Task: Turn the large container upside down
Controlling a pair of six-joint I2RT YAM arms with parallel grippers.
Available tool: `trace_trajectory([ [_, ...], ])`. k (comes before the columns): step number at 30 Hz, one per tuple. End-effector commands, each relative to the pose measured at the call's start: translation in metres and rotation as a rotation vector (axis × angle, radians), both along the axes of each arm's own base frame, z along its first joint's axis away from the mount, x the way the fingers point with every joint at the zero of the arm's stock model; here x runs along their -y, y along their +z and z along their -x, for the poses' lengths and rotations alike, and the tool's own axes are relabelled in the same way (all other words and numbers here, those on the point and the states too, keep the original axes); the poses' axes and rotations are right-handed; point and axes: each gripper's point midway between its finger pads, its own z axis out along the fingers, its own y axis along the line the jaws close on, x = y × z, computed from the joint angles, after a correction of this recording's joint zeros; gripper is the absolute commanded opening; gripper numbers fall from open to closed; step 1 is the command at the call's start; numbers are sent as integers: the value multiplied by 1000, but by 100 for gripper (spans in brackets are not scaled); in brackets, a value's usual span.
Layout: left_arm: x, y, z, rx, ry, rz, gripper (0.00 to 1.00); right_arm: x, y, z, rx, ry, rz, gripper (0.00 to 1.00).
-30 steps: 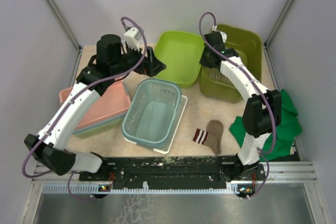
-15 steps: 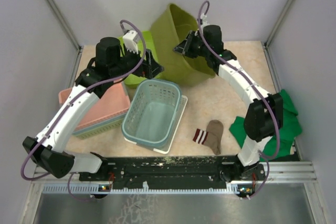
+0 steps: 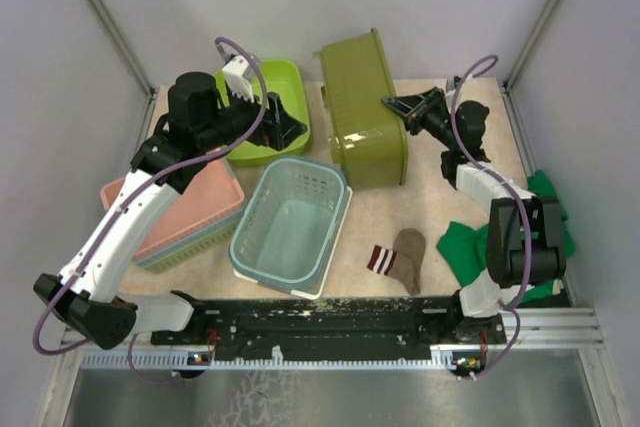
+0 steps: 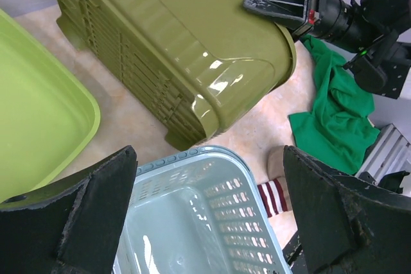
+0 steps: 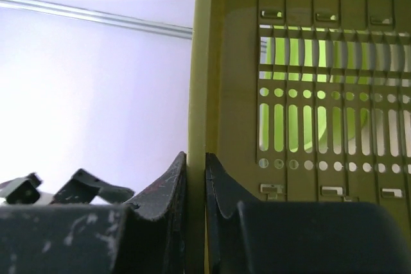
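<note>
The container's opening still faces sideways, so I will next move my right gripper toward the right in the top view and pull the container's held rim over the bare tabletop.
The large olive-green container (image 3: 365,112) stands tipped on its side at the back centre, its smooth side wall facing up, its slotted base facing left and its opening towards the right arm. It also shows in the left wrist view (image 4: 180,36). My right gripper (image 3: 400,107) is shut on its rim; in the right wrist view the rim (image 5: 198,94) runs between the jaws of the gripper (image 5: 196,158), with the slotted wall (image 5: 321,94) beside it. My left gripper (image 3: 290,127) is open and empty, above the blue basket (image 3: 290,222), left of the container and apart from it.
A lime tray (image 3: 265,112) lies at the back left. Stacked pink and green baskets (image 3: 185,212) are at the left. A striped sock (image 3: 400,252) and a green cloth (image 3: 520,232) lie at the front right. The blue basket (image 4: 192,216) sits under my left gripper (image 4: 209,152).
My right gripper has lifted the olive container off the back right and swung it over onto its side at the centre. The lime tray has shifted left. My left arm moved slightly left.
</note>
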Motion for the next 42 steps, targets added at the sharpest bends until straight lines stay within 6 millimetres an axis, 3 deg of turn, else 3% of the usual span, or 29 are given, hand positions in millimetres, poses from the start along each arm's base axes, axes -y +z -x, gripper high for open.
trace_trajectory([
  [1, -1, 6, 4, 26, -16, 13, 99, 15, 70, 38, 225, 78, -222, 0],
  [7, -1, 4, 6, 20, -20, 16, 99, 61, 24, 36, 96, -24, -325, 0],
  [13, -1, -2, 7, 8, -22, 13, 99, 107, -35, 30, -68, -203, -155, 1],
  [17, 3, -8, 6, -9, -33, 11, 99, 130, -65, 29, -179, -297, -8, 22],
  [23, 7, -14, 4, -27, -48, 14, 99, 166, -98, 34, -303, -413, 92, 24],
  [26, 8, -18, 4, -38, -54, 14, 99, 184, -113, 36, -361, -462, 156, 38],
  [30, 10, -26, 4, -59, -59, 9, 99, 205, -121, 42, -410, -528, 254, 62],
  [33, 13, -31, 5, -76, -72, 13, 99, 222, -120, 47, -456, -588, 367, 75],
  [37, 16, -38, 7, -99, -91, 14, 99, 249, -114, 63, -508, -692, 553, 85],
  [42, 20, -49, 8, -124, -112, 16, 99, 269, -94, 83, -527, -766, 707, 87],
])
